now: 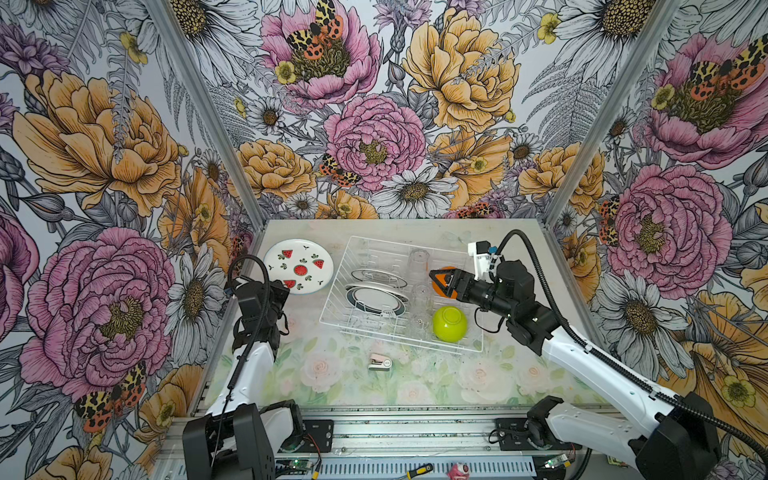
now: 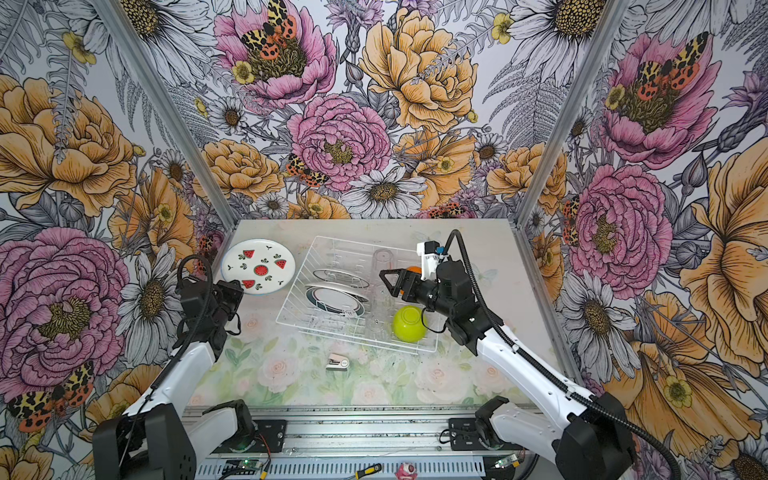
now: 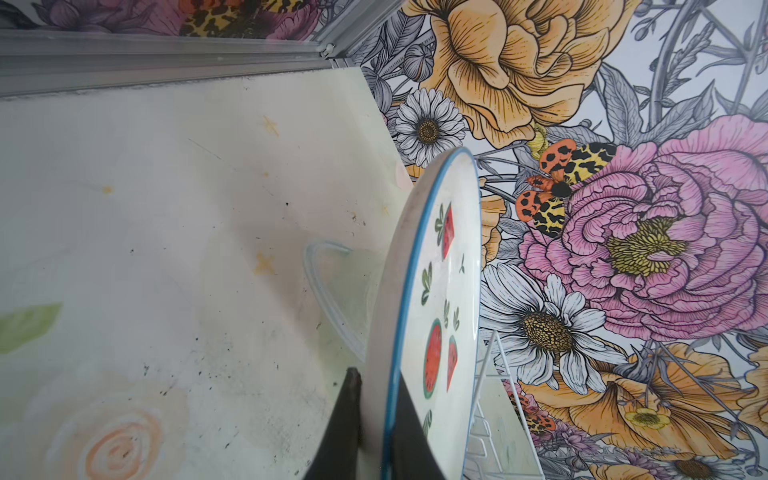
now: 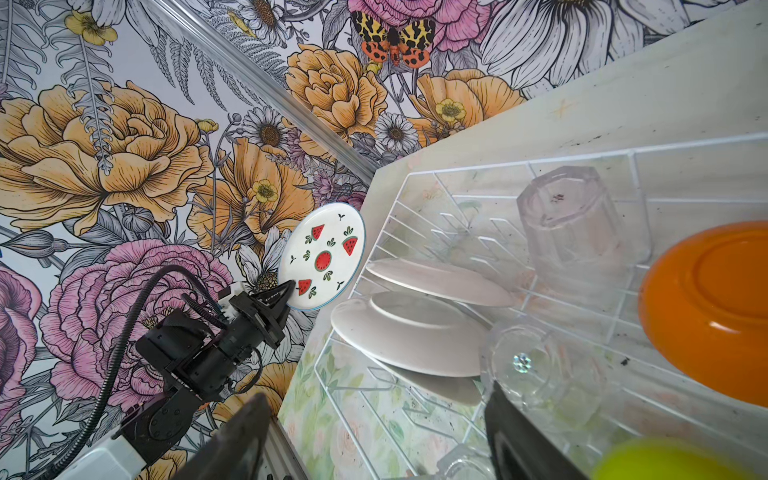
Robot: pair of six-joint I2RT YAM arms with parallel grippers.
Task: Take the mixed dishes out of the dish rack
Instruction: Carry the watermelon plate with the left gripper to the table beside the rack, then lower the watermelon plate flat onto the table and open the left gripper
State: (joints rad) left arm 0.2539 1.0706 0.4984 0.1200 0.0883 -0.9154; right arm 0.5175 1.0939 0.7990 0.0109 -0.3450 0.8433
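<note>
The bare tabletop (image 3: pixel 312 320) beside the rack is clear of dishes below my left gripper, so my left gripper should next lower the watermelon plate there and release the plate's rim.
The white wire dish rack (image 1: pixel 332 316) stands mid-table in both top views. It holds two teal-rimmed plates (image 1: pixel 376 300) upright on edge, three clear tumblers (image 1: pixel 419 261), an orange bowl (image 4: pixel 706 307) and a lime-green bowl (image 1: pixel 449 324). Left of the rack, my left gripper (image 3: pixel 376 415) is shut on the rim of the watermelon plate (image 1: pixel 298 266), low over the table's far left corner; I cannot tell whether the plate touches the table. My right gripper (image 1: pixel 435 282) hangs open over the rack beside the orange bowl, with nothing between its fingers (image 4: pixel 511 428).
A small pink-white stapler-like object (image 1: pixel 379 361) lies on the table in front of the rack. A screwdriver (image 1: pixel 419 471) lies on the front rail. The flowered walls close in on three sides, the left one just behind the held plate.
</note>
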